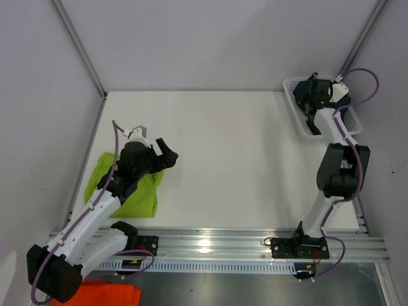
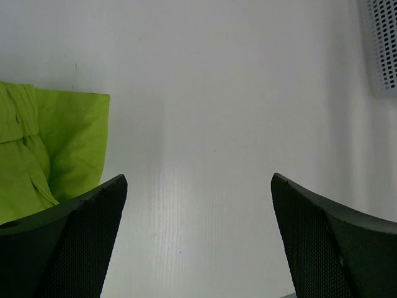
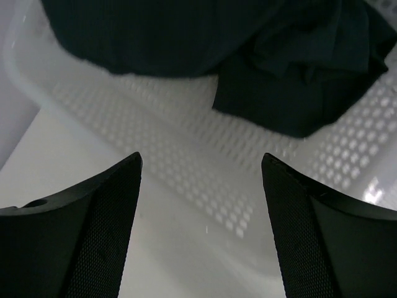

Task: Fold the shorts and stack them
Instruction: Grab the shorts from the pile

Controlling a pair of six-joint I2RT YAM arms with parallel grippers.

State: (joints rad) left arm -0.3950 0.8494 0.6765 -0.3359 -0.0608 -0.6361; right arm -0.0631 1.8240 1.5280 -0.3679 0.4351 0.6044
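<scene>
The right gripper moves outward and down into the white basket (image 3: 186, 143) next, onto the bunched fold of dark shorts, as its open fingers hover short of the fabric.
The lime green shorts (image 1: 137, 194) lie folded on the table at the left, partly under my left arm; the left wrist view shows them (image 2: 56, 143) at its left edge. My left gripper (image 1: 167, 153) (image 2: 198, 180) hangs open just right of them, over bare table with nothing between its fingers. The dark shorts (image 3: 186, 37) lie bunched inside the white perforated basket (image 3: 186, 143). My right gripper (image 1: 310, 105) (image 3: 200, 158) hovers over that basket, open and empty, a little short of the dark fabric.
The white basket (image 1: 294, 86) stands at the table's far right corner against the wall; its corner shows in the left wrist view (image 2: 383, 43). An orange cloth (image 1: 108, 294) lies below the rail at the bottom left. Grey walls close in both sides.
</scene>
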